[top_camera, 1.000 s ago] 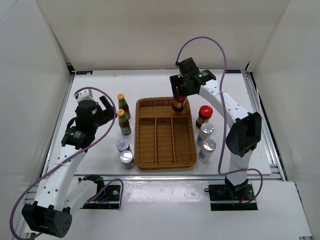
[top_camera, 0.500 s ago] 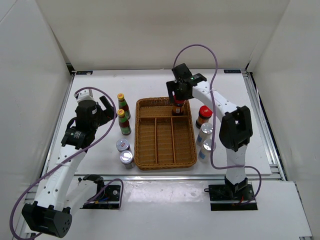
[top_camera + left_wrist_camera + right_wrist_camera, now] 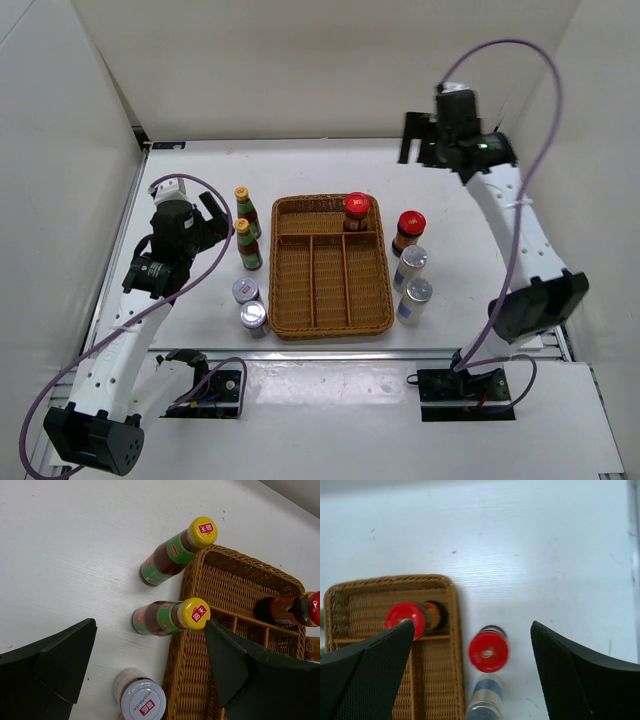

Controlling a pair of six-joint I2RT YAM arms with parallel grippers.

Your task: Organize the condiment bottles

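The jar beside the tray stands outside, while its match is already in the tray's back section, so my right gripper will go down with open fingers around the red cap of that jar.
A red-capped jar (image 3: 356,210) (image 3: 405,619) stands in the back compartment of the wicker tray (image 3: 281,270). The other red-capped jar (image 3: 408,228) (image 3: 488,651) stands on the table right of the tray, with two white shakers (image 3: 411,265) (image 3: 415,297) in front of it. Left of the tray are two yellow-capped bottles (image 3: 245,208) (image 3: 247,243) (image 3: 172,555) (image 3: 167,617) and two silver-lidded jars (image 3: 245,290) (image 3: 253,316). My right gripper (image 3: 425,152) (image 3: 472,625) hangs open and empty, high above the back right. My left gripper (image 3: 207,222) (image 3: 150,626) hovers open and empty over the left bottles.
The tray's three long front compartments (image 3: 330,280) hold nothing. White walls close in the table at the back and both sides. A metal rail (image 3: 520,240) runs along the right edge.
My right gripper opened, let go of the red-capped jar in the tray's back compartment, then rose and swung back to the right. The left arm has not moved.
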